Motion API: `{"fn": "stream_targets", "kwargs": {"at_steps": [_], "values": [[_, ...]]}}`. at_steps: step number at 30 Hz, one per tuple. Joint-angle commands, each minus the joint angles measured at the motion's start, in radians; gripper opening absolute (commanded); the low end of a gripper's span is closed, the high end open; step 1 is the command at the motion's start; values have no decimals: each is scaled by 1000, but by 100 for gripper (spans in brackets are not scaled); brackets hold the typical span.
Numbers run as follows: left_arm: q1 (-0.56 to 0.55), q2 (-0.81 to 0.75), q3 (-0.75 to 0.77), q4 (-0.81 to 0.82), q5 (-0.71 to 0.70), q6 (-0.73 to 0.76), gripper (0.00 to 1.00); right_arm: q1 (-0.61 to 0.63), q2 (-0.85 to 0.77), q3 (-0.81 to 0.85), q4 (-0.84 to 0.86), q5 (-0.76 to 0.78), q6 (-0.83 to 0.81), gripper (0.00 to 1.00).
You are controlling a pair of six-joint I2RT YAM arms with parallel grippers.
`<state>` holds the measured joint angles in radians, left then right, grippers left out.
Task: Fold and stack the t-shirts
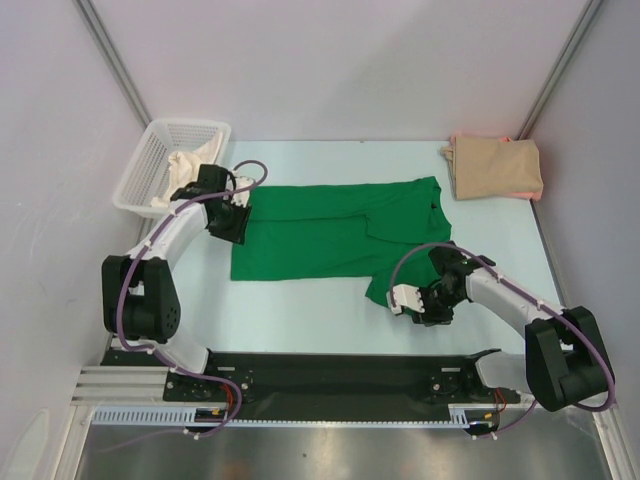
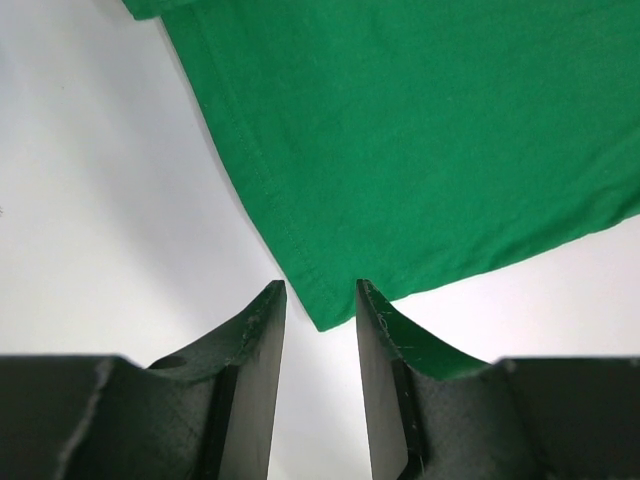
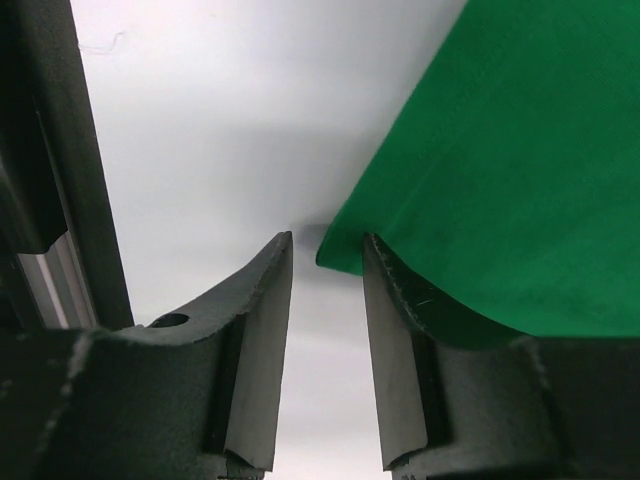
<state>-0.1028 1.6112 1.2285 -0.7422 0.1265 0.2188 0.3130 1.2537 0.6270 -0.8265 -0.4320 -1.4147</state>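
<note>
The green shirt's near hemmed corner (image 1: 235, 277) (image 2: 321, 319) lies flat below my left gripper's open fingers, so I will next move that gripper down and slightly back onto it.
The bright green t-shirt (image 1: 330, 235) lies spread flat in the middle of the table. The tan t-shirt (image 1: 493, 167) lies folded at the back right, with a pink edge (image 1: 538, 197) showing under it. My left gripper (image 1: 238, 228) is open at the green shirt's left edge. In the left wrist view a hemmed corner of the green shirt (image 2: 430, 130) sits just at the tips of the open gripper (image 2: 320, 300). My right gripper (image 1: 392, 298) is open at the shirt's near right corner. In the right wrist view that corner (image 3: 520, 170) sits at the gripper's tips (image 3: 327, 250), not pinched.
A white mesh basket (image 1: 150, 160) stands at the back left with a cream cloth (image 1: 185, 165) in it, close behind my left arm. White walls enclose the table on three sides. A black rail (image 1: 330, 375) runs along the near edge.
</note>
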Motion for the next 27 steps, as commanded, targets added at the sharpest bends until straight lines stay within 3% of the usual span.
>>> {"fn": "stream_targets", "kwargs": {"at_steps": [1, 9, 19, 25, 27], "values": [[12, 0, -14, 9, 13, 5, 39, 11, 15, -9, 23, 13, 10, 38], [38, 10, -57, 4, 5, 39, 38, 26, -19, -7, -20, 38, 5, 40], [48, 33, -64, -39, 61, 40, 38, 28, -40, -70, 64, 87, 26, 40], [57, 43, -70, -65, 62, 36, 37, 29, -16, -62, 87, 93, 85, 15], [66, 36, -93, -56, 44, 40, 37, 28, -22, -61, 95, 84, 112, 0]]}}
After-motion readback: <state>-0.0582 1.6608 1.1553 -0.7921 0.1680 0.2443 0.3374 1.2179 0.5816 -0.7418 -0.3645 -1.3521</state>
